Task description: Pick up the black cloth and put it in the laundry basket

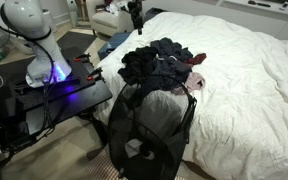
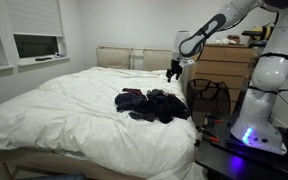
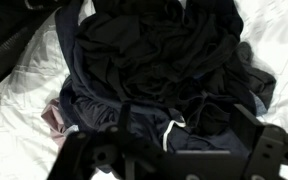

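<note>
The gripper lowers with its fingers open onto the bunched top of the black cloth (image 1: 139,62) (image 3: 154,60) next, since that part of the pile is well below it.
A pile of dark clothes lies on the white bed in both exterior views (image 1: 159,62) (image 2: 150,103). The black cloth (image 3: 154,60) is on top of it and fills the wrist view. My gripper (image 3: 184,140) is open and empty, with its fingers spread wide high above the pile. In both exterior views the gripper (image 1: 134,17) (image 2: 172,70) hangs well above the bed, over the pile. The black mesh laundry basket (image 1: 119,130) (image 2: 212,97) stands on the floor at the bedside, close to the pile, with some light cloth inside.
The white duvet (image 1: 249,90) (image 2: 64,105) covers the bed. A pinkish garment (image 3: 54,120) sticks out under the pile. The robot base (image 1: 34,40) stands on a black table (image 1: 54,100) beside the basket. A wooden dresser (image 2: 229,60) is behind the basket.
</note>
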### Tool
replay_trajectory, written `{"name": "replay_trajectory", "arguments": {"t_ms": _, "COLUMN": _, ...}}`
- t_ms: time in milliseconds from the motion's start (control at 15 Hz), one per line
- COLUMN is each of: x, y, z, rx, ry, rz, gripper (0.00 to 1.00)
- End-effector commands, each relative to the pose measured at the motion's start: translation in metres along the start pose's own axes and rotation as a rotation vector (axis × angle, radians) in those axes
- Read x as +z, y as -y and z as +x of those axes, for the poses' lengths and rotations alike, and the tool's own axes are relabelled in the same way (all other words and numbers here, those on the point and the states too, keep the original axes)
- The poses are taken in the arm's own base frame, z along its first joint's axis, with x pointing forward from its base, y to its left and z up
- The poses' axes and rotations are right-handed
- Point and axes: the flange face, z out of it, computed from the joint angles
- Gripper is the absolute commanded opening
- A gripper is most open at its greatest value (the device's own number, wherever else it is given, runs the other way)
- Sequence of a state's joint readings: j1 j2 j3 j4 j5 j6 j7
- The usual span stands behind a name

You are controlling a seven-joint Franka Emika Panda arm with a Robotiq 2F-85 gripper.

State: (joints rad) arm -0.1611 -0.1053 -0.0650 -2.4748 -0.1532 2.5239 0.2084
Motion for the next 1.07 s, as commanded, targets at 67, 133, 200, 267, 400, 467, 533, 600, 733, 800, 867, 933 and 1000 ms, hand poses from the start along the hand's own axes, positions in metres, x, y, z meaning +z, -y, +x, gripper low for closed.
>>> {"name": "replay_trajectory", "arguments": {"t_ms": 67, "x": 0.028, "y": -0.014, "z": 0.021, "rx": 0.134, "ry": 0.011, "rz": -0.017, "gripper": 1.00}}
{"name": "replay_trajectory", "arguments": {"t_ms": 133, "x": 0.035, "y": -0.018, "z": 0.023, "rx": 0.166, "ry": 0.023, "rz": -0.022, "gripper": 1.00}}
{"name": "replay_trajectory", "arguments": {"t_ms": 200, "x": 0.042, "y": -0.020, "z": 0.024, "rx": 0.189, "ry": 0.035, "rz": -0.023, "gripper": 1.00}}
{"name": "replay_trajectory", "arguments": {"t_ms": 267, "x": 0.049, "y": -0.023, "z": 0.025, "rx": 0.217, "ry": 0.043, "rz": -0.026, "gripper": 1.00}}
{"name": "replay_trajectory", "arguments": {"t_ms": 400, "x": 0.064, "y": -0.028, "z": 0.026, "rx": 0.268, "ry": 0.061, "rz": -0.035, "gripper": 1.00}}
{"name": "replay_trajectory", "arguments": {"t_ms": 467, "x": 0.074, "y": -0.029, "z": 0.026, "rx": 0.292, "ry": 0.068, "rz": -0.041, "gripper": 1.00}}
{"name": "replay_trajectory", "arguments": {"t_ms": 533, "x": 0.082, "y": -0.031, "z": 0.026, "rx": 0.315, "ry": 0.075, "rz": -0.047, "gripper": 1.00}}
{"name": "replay_trajectory", "arguments": {"t_ms": 600, "x": 0.090, "y": -0.031, "z": 0.026, "rx": 0.332, "ry": 0.080, "rz": -0.054, "gripper": 1.00}}
{"name": "replay_trajectory", "arguments": {"t_ms": 733, "x": 0.107, "y": -0.031, "z": 0.024, "rx": 0.364, "ry": 0.094, "rz": -0.062, "gripper": 1.00}}
{"name": "replay_trajectory", "arguments": {"t_ms": 800, "x": 0.115, "y": -0.031, "z": 0.023, "rx": 0.382, "ry": 0.097, "rz": -0.066, "gripper": 1.00}}
{"name": "replay_trajectory", "arguments": {"t_ms": 867, "x": 0.125, "y": -0.031, "z": 0.021, "rx": 0.395, "ry": 0.102, "rz": -0.069, "gripper": 1.00}}
{"name": "replay_trajectory", "arguments": {"t_ms": 933, "x": 0.134, "y": -0.031, "z": 0.020, "rx": 0.408, "ry": 0.108, "rz": -0.073, "gripper": 1.00}}
{"name": "replay_trajectory", "arguments": {"t_ms": 1000, "x": 0.143, "y": -0.030, "z": 0.018, "rx": 0.423, "ry": 0.116, "rz": -0.077, "gripper": 1.00}}
